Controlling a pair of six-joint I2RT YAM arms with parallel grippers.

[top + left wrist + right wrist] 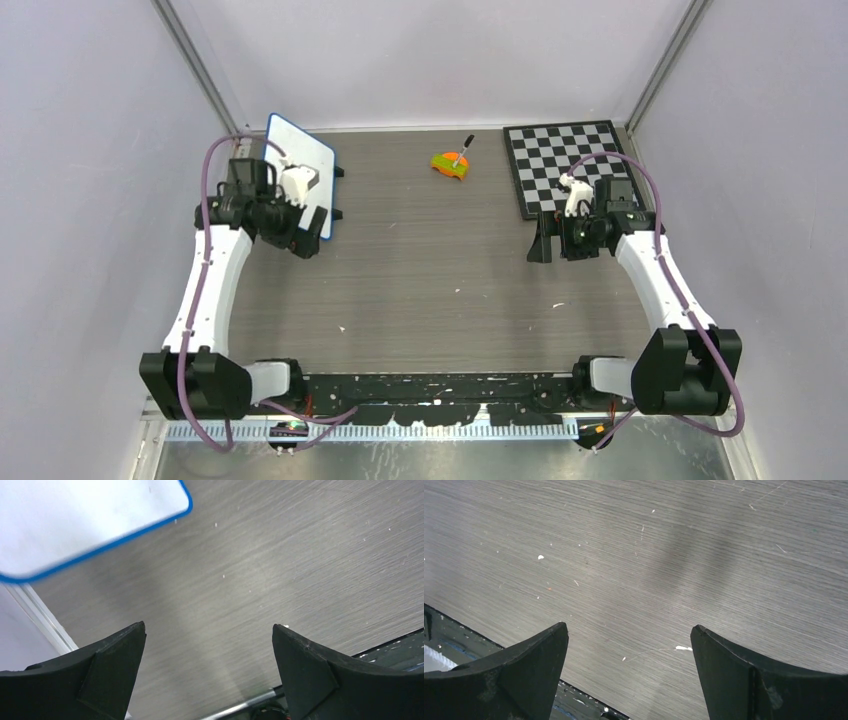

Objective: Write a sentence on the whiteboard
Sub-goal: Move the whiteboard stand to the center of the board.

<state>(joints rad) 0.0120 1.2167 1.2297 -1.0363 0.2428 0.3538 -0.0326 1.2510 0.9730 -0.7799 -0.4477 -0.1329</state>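
I should next reach outward with my left gripper, turn it and lower it onto the whiteboard's near black tab, which sticks out past the blue rim, outward and below my left gripper.
The whiteboard, white with a blue rim, lies at the back left of the table, partly under my left wrist. Two corners of it show in the left wrist view. My left gripper hangs just past the board's near edge, open and empty over bare table, as the left wrist view shows. My right gripper is open and empty over the table at the right, also in its wrist view. A black marker stands tilted in an orange holder at the back middle.
A black-and-white checkered board lies at the back right, partly under my right wrist. Grey walls close the table on three sides. The black base rail runs along the near edge.
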